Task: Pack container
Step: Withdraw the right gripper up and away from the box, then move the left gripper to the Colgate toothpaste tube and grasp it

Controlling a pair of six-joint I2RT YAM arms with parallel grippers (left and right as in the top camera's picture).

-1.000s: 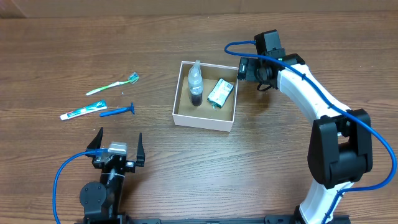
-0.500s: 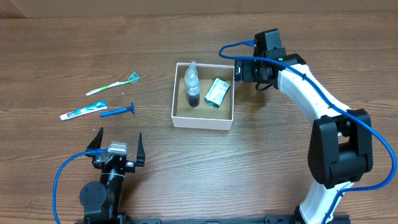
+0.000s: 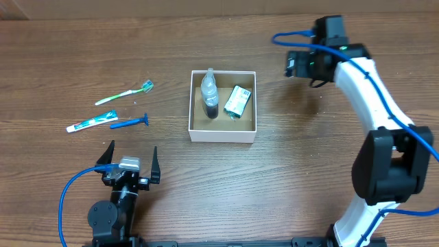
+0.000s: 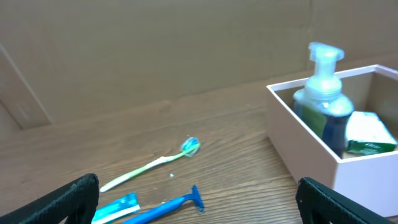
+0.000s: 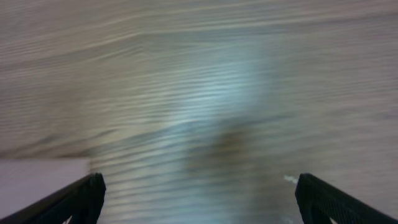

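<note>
Next, my left gripper swings outward, tilts its fingers down and lowers to the toothpaste tube (image 3: 92, 121) (image 4: 116, 209) on the tabletop outside the container.
The container (image 3: 222, 133), a shallow white box with a brown inside, sits mid-table and holds a pump bottle (image 3: 210, 93) and a green-and-white packet (image 3: 237, 101). In the left wrist view the container (image 4: 311, 140), the bottle (image 4: 323, 93) and the packet (image 4: 370, 134) show at right. A green toothbrush (image 3: 125, 93), a toothpaste tube (image 3: 92, 123) and a blue razor (image 3: 130, 123) lie on the table to the left. My left gripper (image 3: 129, 162) is open and empty near the front edge. My right gripper (image 3: 293, 65) is open and empty, right of the container and apart from it.
The wooden table (image 3: 288, 171) spans the view. The right wrist view is blurred and shows only wood grain (image 5: 205, 93) and a pale corner at lower left (image 5: 37, 180). A blue cable (image 3: 68, 199) loops by the left arm's base.
My right gripper pushed the container a little left, then drew back to the right and away from it. The left arm has not moved.
</note>
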